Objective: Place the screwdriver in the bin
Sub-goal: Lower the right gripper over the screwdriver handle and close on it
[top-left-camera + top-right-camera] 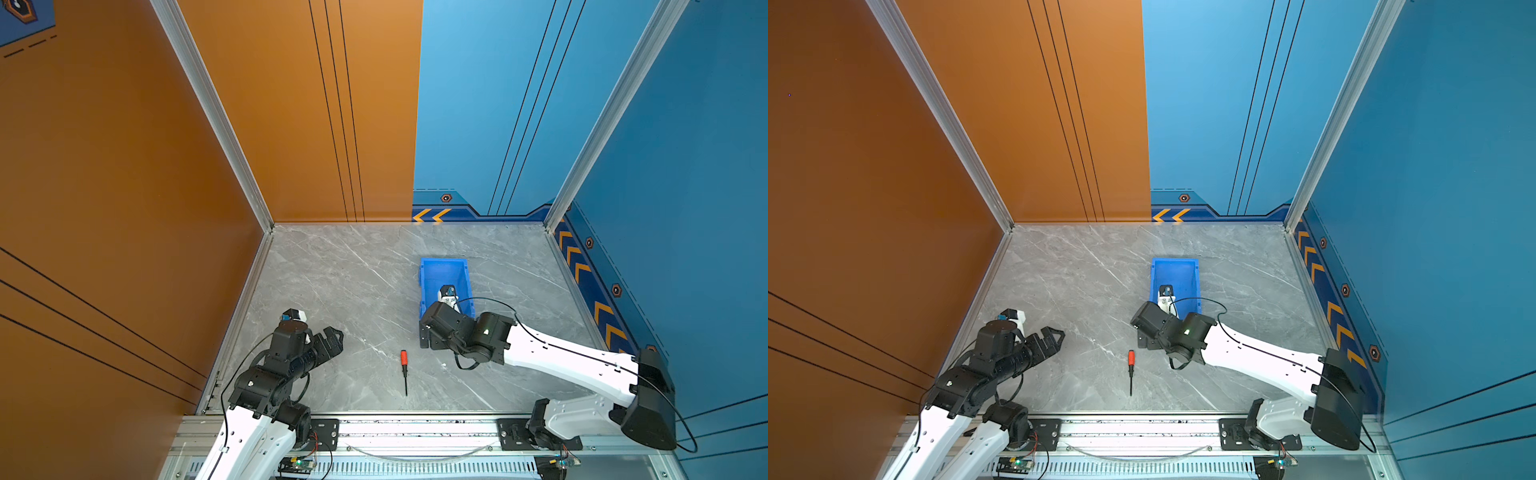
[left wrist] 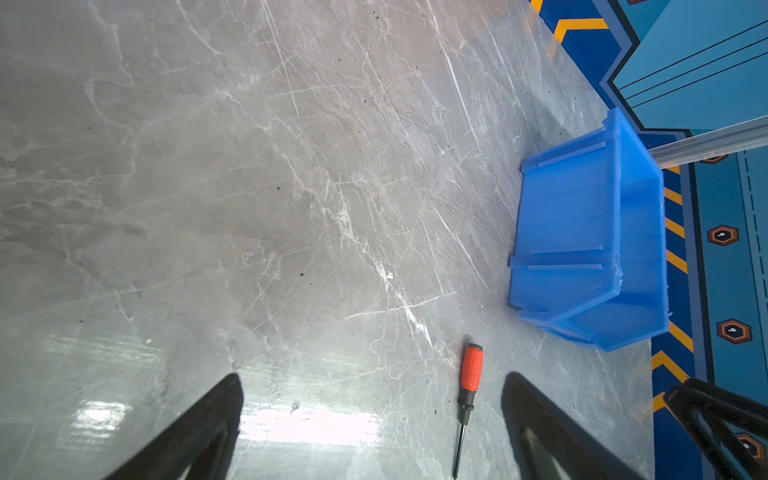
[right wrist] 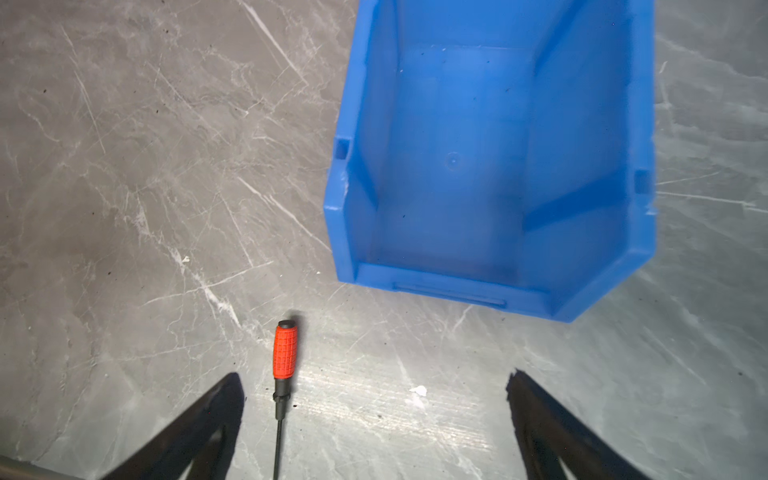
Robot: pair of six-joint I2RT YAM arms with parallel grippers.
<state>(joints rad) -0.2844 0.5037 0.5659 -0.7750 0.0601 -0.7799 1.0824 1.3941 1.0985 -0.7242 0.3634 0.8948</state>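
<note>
My right gripper moves back and down onto the orange-red handle of the screwdriver (image 1: pixel 403 360) (image 3: pixel 284 351) next, since bare table on both its sides leaves room for the fingers.
The screwdriver (image 1: pixel 403 360) (image 1: pixel 1131 360), with an orange-red handle and a thin black shaft, lies flat on the grey marble table, handle toward the bin. The bright blue bin (image 1: pixel 442 261) (image 1: pixel 1174 262) stands behind it, open-topped and empty inside (image 3: pixel 457 166). My right gripper (image 3: pixel 374 375) hangs open, pointing down over the table between the bin's near end and the screwdriver (image 3: pixel 284 351), whose handle lies just inside one fingertip. My left gripper (image 1: pixel 332 337) (image 2: pixel 372 376) is open and empty, off to the left of the screwdriver (image 2: pixel 471 370).
Orange and blue walls with aluminium posts close in the table on three sides. An aluminium rail (image 1: pixel 415 428) with both arm bases runs along the front edge. The right arm's wrist and cable (image 1: pixel 490 303) overhang the bin's near end.
</note>
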